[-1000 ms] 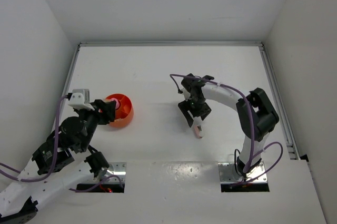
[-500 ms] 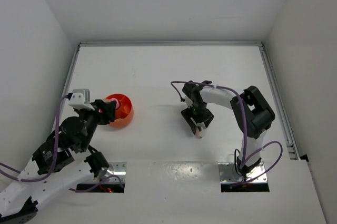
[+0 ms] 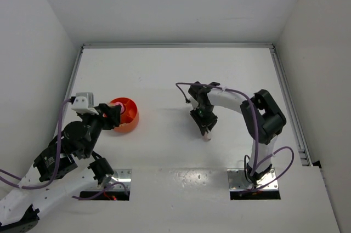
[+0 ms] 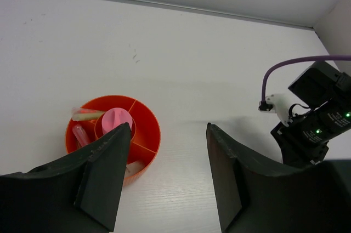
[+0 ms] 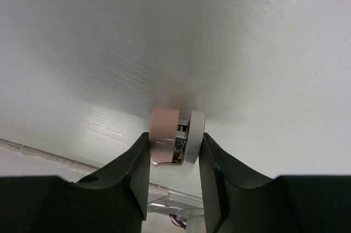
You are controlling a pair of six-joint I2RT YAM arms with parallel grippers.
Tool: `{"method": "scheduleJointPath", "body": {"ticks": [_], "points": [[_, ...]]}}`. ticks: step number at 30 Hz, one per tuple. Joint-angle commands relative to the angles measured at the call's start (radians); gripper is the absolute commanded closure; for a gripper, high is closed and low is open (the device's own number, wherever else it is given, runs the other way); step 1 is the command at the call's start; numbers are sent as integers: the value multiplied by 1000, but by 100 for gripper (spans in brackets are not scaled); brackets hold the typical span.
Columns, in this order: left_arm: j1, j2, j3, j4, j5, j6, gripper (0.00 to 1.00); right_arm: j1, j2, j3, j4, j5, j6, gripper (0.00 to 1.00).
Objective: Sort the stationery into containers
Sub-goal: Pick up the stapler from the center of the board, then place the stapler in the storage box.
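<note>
I should lift my right gripper's piece next, then swing it outward across the table, over the bowl's empty section facing the centre.
The orange bowl stands at the left of the table. In the left wrist view the bowl's rim shows inner dividers, a pink cylinder in its middle, a pale stick, a pink stub and a beige piece. My left gripper is open and empty, just left of the bowl; it also shows in the top view. My right gripper is at the table's centre, shut on a small pink-and-white piece that rests against the table; its tip shows in the top view.
White walls close in the table on the left, back and right. A metal rail runs along the right edge. The right arm's dark wrist and purple cable show in the left wrist view.
My right gripper has come down over the pink-and-white piece and its fingers have closed on it. The left arm and the bowl have not moved.
</note>
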Motion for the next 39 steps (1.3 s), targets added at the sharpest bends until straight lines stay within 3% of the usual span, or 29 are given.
{"method": "scheduleJointPath", "body": {"ticks": [1,8,12,15,18,20,21,25,28,33,39], "points": [[-7,-2,-2,38,7,11,37,6,-90,104,26,-62,-40,95],[-7,-23,-2,38,7,11,37,26,-38,380,40,-280,-104,98],[-7,-34,-2,38,7,11,37,37,74,629,179,-444,-49,98],[-7,-34,-2,38,-2,11,37,37,137,687,378,-683,-12,98],[-7,-34,-2,38,-2,11,37,28,212,676,738,-898,69,93],[-7,-34,-2,38,-12,11,37,39,279,676,881,-1011,165,93],[-7,-34,-2,38,-12,11,37,39,296,676,1005,-1036,183,92],[-7,-34,-2,38,-21,11,37,62,347,699,1101,-1065,163,93],[-7,-23,-2,38,-30,11,37,80,390,693,1263,-1118,193,94],[-7,-3,-2,38,-30,11,37,109,427,653,1389,-1150,193,95],[-7,6,-2,38,-39,2,37,129,496,672,1423,-1148,171,95]]}}
